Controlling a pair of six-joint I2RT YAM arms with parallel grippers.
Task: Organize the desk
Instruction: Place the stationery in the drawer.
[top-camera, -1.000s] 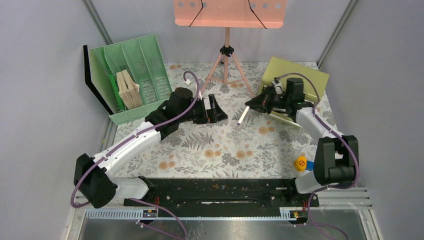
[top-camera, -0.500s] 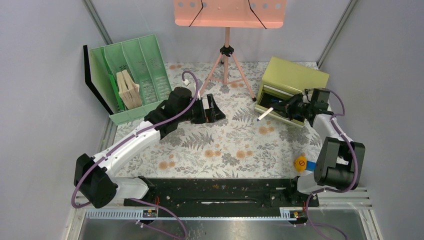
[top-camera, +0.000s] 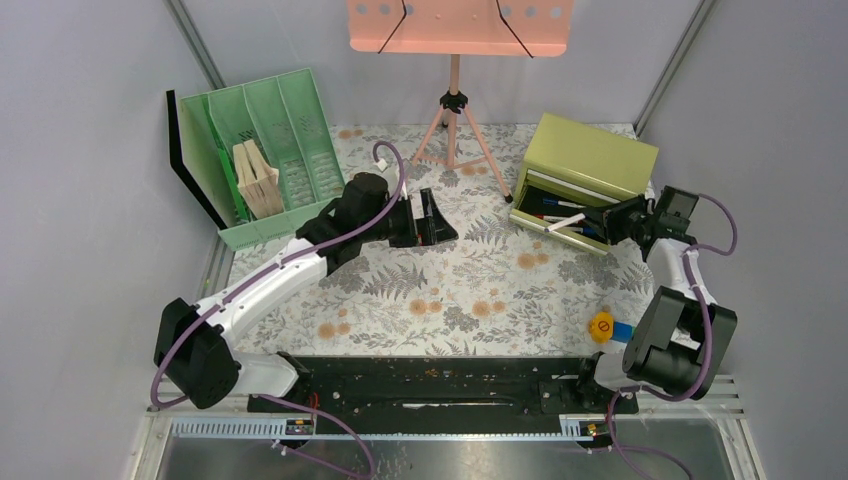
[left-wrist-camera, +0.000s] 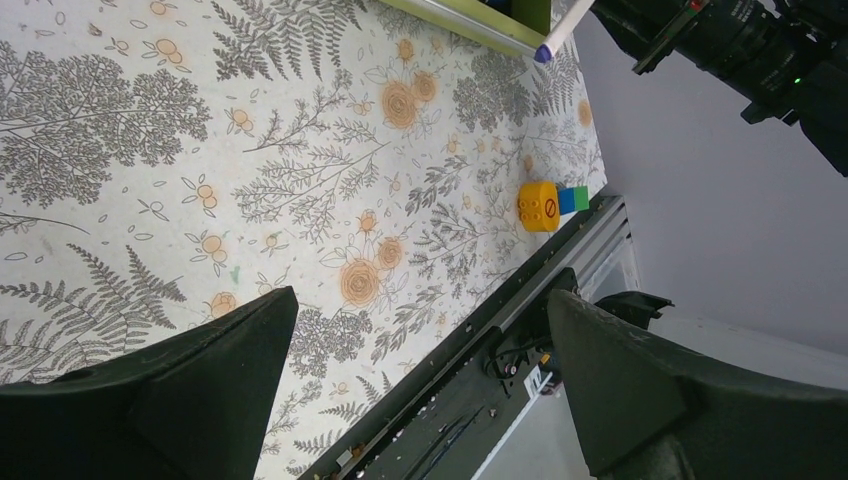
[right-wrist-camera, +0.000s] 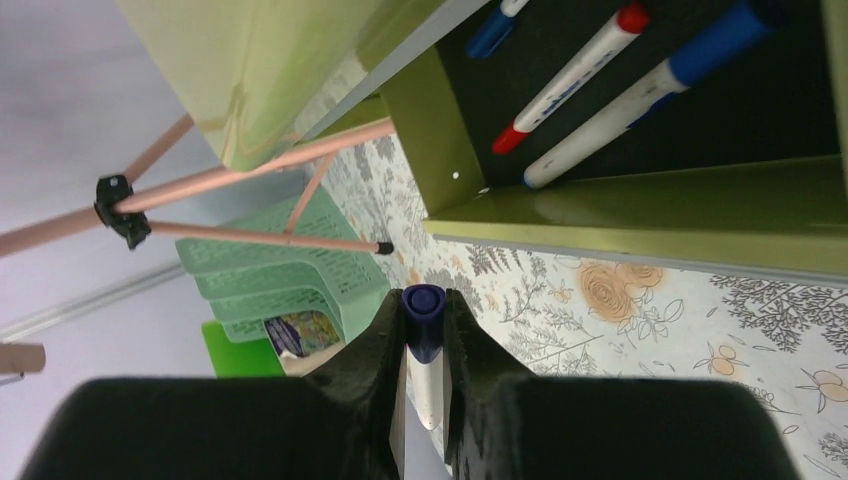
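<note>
The white marker points across the drawer's markers, so the robot's right gripper will next go down and turn to the gap below it between those markers and release there.
The desk (top-camera: 450, 290) is a floral-print tabletop. At its back right stands an olive-green drawer box (top-camera: 590, 152) with its drawer (right-wrist-camera: 640, 205) pulled open, and several markers (right-wrist-camera: 570, 80) lie inside. My right gripper (top-camera: 602, 222) is shut on a white marker with a blue cap (top-camera: 562, 228), held level over the drawer's front. In the right wrist view the marker (right-wrist-camera: 424, 345) sits pinched between the fingers of my right gripper (right-wrist-camera: 424, 305), cap outward. My left gripper (top-camera: 437, 218) hovers open and empty over the desk's middle, and its view shows the left gripper (left-wrist-camera: 420, 310) above the print (left-wrist-camera: 300, 150).
A green file tray (top-camera: 270, 150) holding books (top-camera: 258, 178) stands at the back left. A pink music stand (top-camera: 455, 25) has its tripod legs (top-camera: 455, 140) at the back centre. A yellow block (top-camera: 600, 326) and a blue block (top-camera: 622, 330) lie near the right arm's base. A black rail (top-camera: 440, 385) runs along the near edge.
My right arm has swung to the right and carried the marker from over the desk's middle to the open drawer. The left arm has barely moved.
</note>
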